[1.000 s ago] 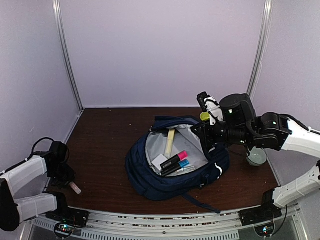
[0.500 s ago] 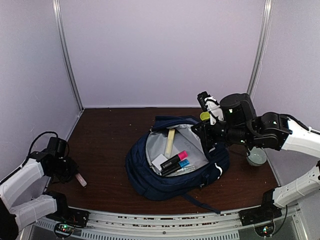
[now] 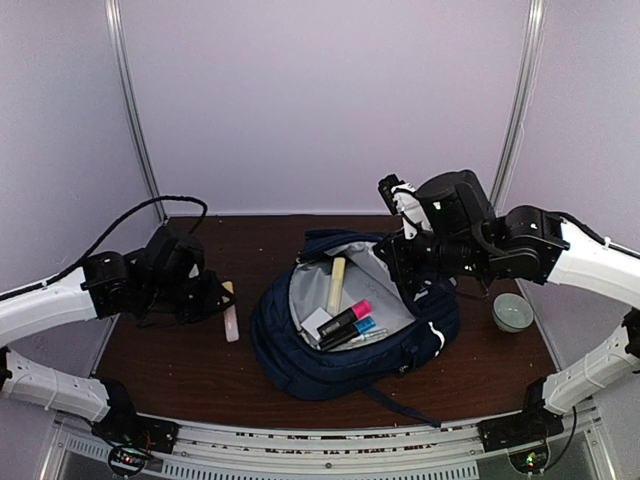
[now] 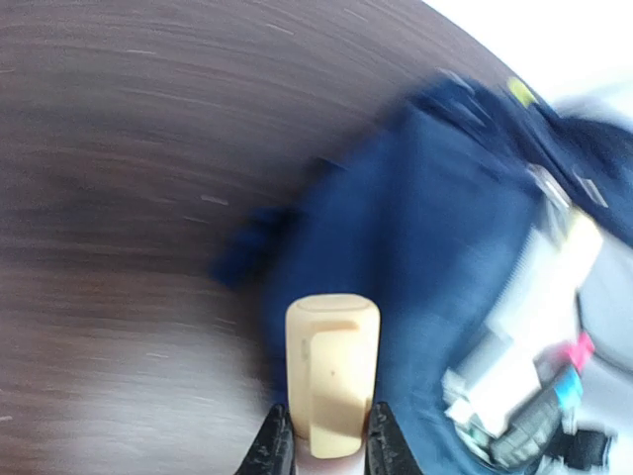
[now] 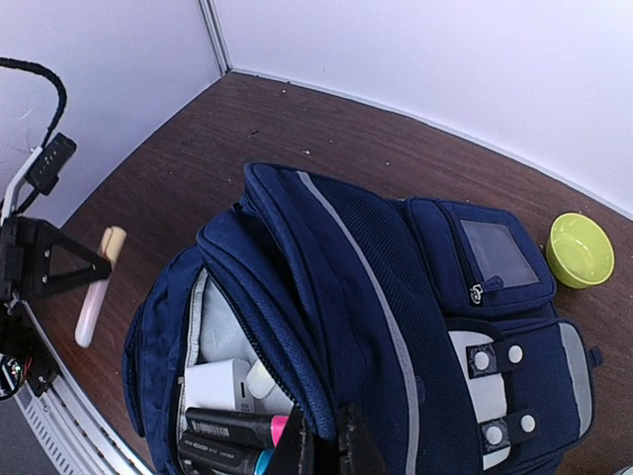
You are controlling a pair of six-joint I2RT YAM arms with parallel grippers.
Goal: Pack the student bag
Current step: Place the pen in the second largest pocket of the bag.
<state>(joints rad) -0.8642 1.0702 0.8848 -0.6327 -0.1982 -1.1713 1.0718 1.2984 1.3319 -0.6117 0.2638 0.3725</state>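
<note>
My right gripper is next going to move the bag's rim to the left in the top view and down over the black markers to let go of it, because the bag's opening gapes.
The student bag (image 3: 285,350) lies open mid-table, navy with grey lining, also in the right wrist view (image 5: 396,297) and blurred in the left wrist view (image 4: 435,218). Inside lie two black markers (image 3: 348,322), a white box (image 3: 318,322) and a cream stick (image 3: 338,285). My right gripper (image 5: 331,447) is shut on the rim of the bag's opening, holding it up; it shows from above (image 3: 405,268). My left gripper (image 4: 326,447) is shut on a pale pink highlighter with a cream cap (image 4: 331,371), held above the table just left of the bag (image 3: 231,318).
A yellow-green bowl (image 5: 579,249) sits behind the bag near the back wall. A grey bowl (image 3: 512,312) stands right of the bag. Enclosure walls close in the left, back and right sides. A bag strap (image 3: 400,405) trails toward the front edge.
My left arm has swung from the near-left corner toward the bag, carrying the highlighter off the table. The right gripper has shifted slightly left with the bag's rim.
</note>
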